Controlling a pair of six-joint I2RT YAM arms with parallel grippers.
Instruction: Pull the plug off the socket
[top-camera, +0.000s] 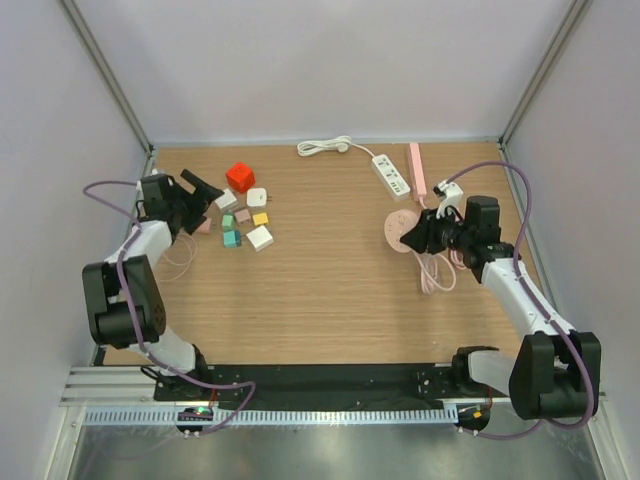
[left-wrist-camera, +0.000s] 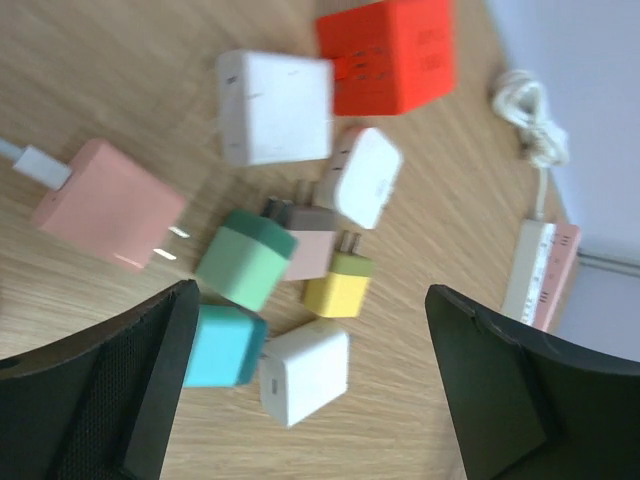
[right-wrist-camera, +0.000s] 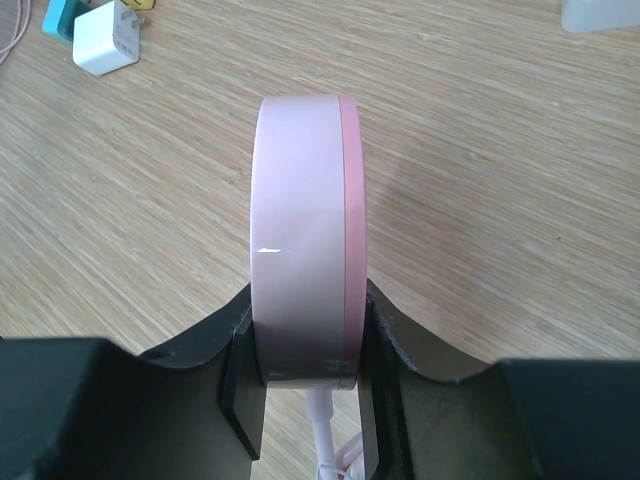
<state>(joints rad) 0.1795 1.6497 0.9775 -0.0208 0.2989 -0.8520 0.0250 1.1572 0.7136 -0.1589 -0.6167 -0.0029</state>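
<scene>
My right gripper lowers the round pink socket (top-camera: 399, 231) down onto the bare tabletop beneath it next. It's too early for the gripper to release the socket, because it is still held well above the wood.
My right gripper (top-camera: 424, 234) is shut on a round pink socket (top-camera: 399, 231) and holds it well above the table; its pink cable (top-camera: 437, 272) is coiled off to one side. In the right wrist view the socket (right-wrist-camera: 300, 200) shows rim-on between the gripper (right-wrist-camera: 305, 335), both faces hidden, so I cannot tell whether a plug sits in it. My left gripper (top-camera: 207, 190) is open and empty over a cluster of loose plugs. In the left wrist view the gripper (left-wrist-camera: 310, 295) frames a white plug (left-wrist-camera: 305, 370), a cyan one (left-wrist-camera: 225, 345) and a yellow one (left-wrist-camera: 338, 290).
A red cube adapter (top-camera: 240, 177), white adapters (top-camera: 257, 197) and a pink charger (left-wrist-camera: 105, 205) lie at the back left. A white power strip (top-camera: 391, 173) with its cable (top-camera: 323, 147) and a pink strip (top-camera: 416, 168) lie at the back.
</scene>
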